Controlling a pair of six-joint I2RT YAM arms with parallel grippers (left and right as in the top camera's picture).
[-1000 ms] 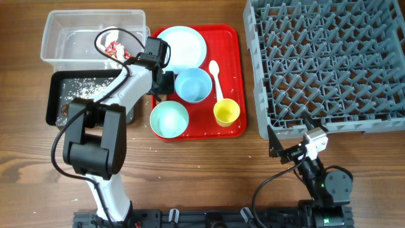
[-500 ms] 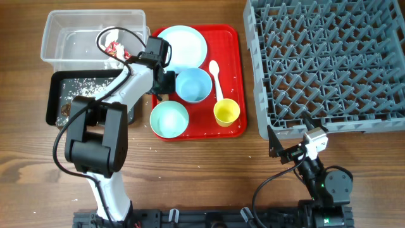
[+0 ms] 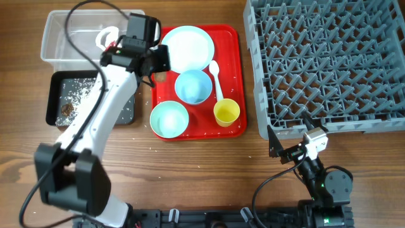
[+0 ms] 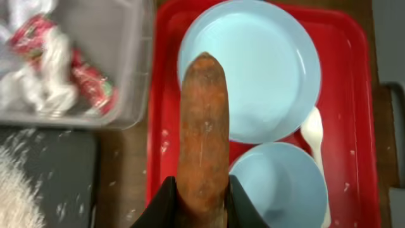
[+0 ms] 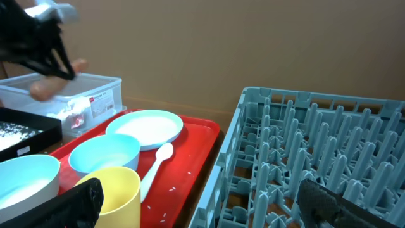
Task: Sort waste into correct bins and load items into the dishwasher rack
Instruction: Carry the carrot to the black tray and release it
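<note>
The black bin's rice is below my left gripper, to its left in the overhead view, so the gripper should next move across and down and let go of the carrot among the food scraps.
My left gripper is shut on the orange-brown carrot stick and holds it over the left edge of the red tray, beside the clear bin. The red-and-white wrapper lies in the clear bin. The black bin holds rice grains and a brown lump. On the tray are the pale-blue plate, two bowls, the yellow cup and the white spoon. My right gripper is open and empty at the corner of the grey rack.
A few loose rice grains lie on the tray and on the wood in front of it. The black bin sits directly in front of the clear bin at the left. The rack fills the right rear of the table.
My left arm has lifted almost straight up with the carrot stick, from the tray's left edge by the bowls. The right arm has not moved.
</note>
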